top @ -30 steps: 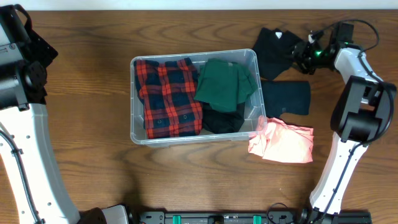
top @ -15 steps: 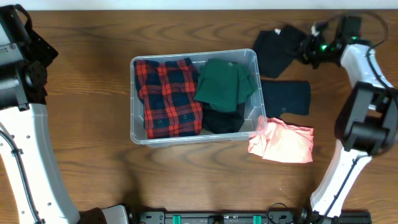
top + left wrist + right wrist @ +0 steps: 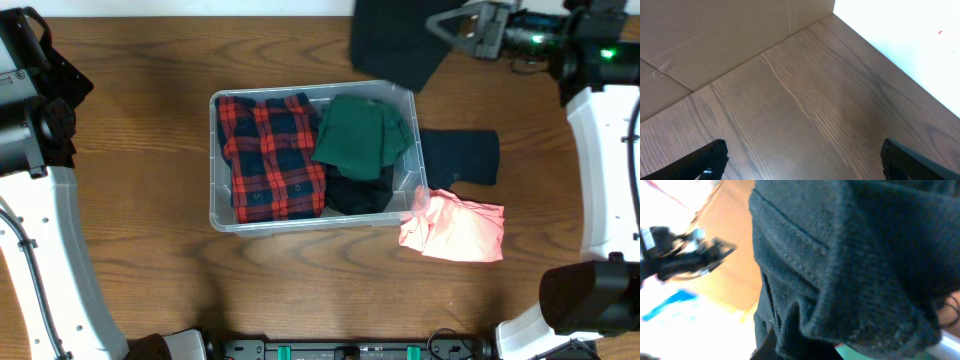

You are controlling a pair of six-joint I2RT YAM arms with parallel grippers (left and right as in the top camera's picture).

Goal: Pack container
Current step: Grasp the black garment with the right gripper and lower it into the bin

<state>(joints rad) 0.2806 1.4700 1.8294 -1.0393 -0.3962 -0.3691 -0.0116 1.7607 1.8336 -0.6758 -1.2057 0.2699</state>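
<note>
The black garment hangs mostly past the far rim of the container, so the robot's right gripper will next bring it back and down over the green garment [image 3: 363, 138] to release it.
The clear plastic container [image 3: 222, 218] sits mid-table, holding a red plaid shirt [image 3: 272, 155], a green garment [image 3: 362, 135] and a black garment [image 3: 358, 192]. My right gripper [image 3: 462, 27] is shut on a black garment [image 3: 395, 45] and holds it in the air above the container's far right corner. That black cloth [image 3: 855, 255] covers much of the right wrist view, and the fingertips show at the bottom. My left gripper [image 3: 800, 160] is open and empty over bare wood; its arm stands at the left edge.
A dark navy garment [image 3: 460, 157] lies right of the container. A pink garment [image 3: 455, 228] lies at its near right corner, touching the rim. The table's back edge [image 3: 200, 14] meets a white wall.
My right gripper has lifted the black garment off the table at the back right and swung it left and up, toward the container. The left arm has not moved.
</note>
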